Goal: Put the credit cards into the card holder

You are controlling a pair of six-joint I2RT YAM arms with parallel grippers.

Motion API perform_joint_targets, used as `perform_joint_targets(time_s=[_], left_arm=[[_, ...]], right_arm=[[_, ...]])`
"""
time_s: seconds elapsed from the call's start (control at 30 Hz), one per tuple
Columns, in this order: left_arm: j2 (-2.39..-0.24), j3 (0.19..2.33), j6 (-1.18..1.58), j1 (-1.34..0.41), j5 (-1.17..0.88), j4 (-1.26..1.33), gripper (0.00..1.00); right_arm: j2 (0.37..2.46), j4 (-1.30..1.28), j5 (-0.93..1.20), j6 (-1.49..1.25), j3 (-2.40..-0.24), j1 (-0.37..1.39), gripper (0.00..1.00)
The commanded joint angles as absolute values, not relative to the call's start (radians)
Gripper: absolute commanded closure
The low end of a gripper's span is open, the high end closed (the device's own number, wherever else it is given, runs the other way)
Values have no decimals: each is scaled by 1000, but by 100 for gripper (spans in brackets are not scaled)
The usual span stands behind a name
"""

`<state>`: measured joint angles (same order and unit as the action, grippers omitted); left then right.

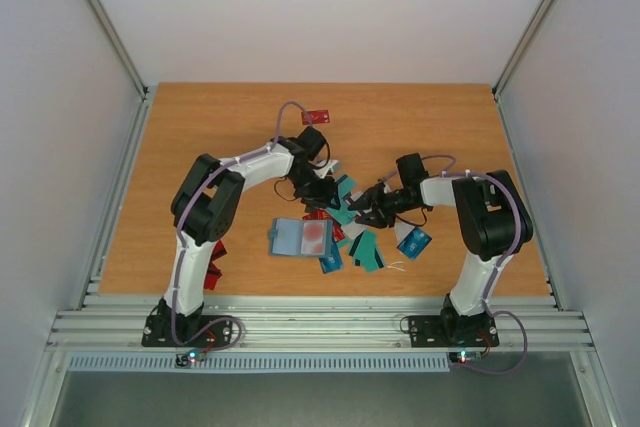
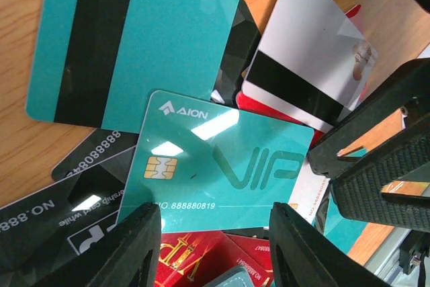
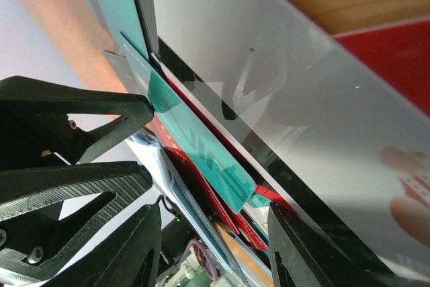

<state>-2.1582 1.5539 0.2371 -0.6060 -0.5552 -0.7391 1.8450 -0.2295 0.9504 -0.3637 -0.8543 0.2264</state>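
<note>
My right gripper is open, and the teal card's corner [image 3: 244, 193] beside the white card [image 3: 302, 119] points between its fingers. My right gripper needs to move gently onto that corner next and close across the teal card's thin edge.
The card holder [image 1: 288, 238] lies open near the table's front middle, light blue pockets up, with a round red patch [image 1: 316, 237] on its pale right half. Just behind and right of it is a heap of credit cards [image 1: 350, 215] in teal, red, black and white. My left gripper [image 1: 320, 194] [image 2: 215, 247] hangs open over the heap, its fingertips astride the near edge of a teal VIP card [image 2: 222, 173]. From the right, my right gripper [image 1: 362, 210] [image 3: 215, 247] comes in low and open; the same teal card's corner [image 3: 201, 146] points between its fingers, beside a white card [image 3: 302, 119].
A lone red card [image 1: 316, 117] lies near the far edge. More red cards [image 1: 213, 265] sit beside the left arm's lower link. A blue and white card [image 1: 413, 239] and teal cards [image 1: 366, 250] lie right of the holder. The two grippers are close together.
</note>
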Motion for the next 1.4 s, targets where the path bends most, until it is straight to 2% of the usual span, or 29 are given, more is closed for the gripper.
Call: perform_joint_targets(time_s=[0.0,0.53,0.77,1.0,1.2,1.37], left_arm=[[-2217,1475,234,-626,-541,-762,53],[-2194,1378,242,-621,-635,-709,55],[-2190,1353,236,-618,-668,-693,55],[-2155,1340,233,-614,-683,-695,56],[-2061,1352,274,-600,-703,-690,55],[-1939,1367,312,-588,-675,-699,51]], right_arm=[[1883,-134,936,-431,-816,233,54],[1890,208,937,-567,-689,242,57],[1888,242,929,-574,-683,272,72],[1875,186,897,-551,-696,288,98],[1772,31,868,-477,-723,288,99],[1669,-117,845,-413,-774,288,99]])
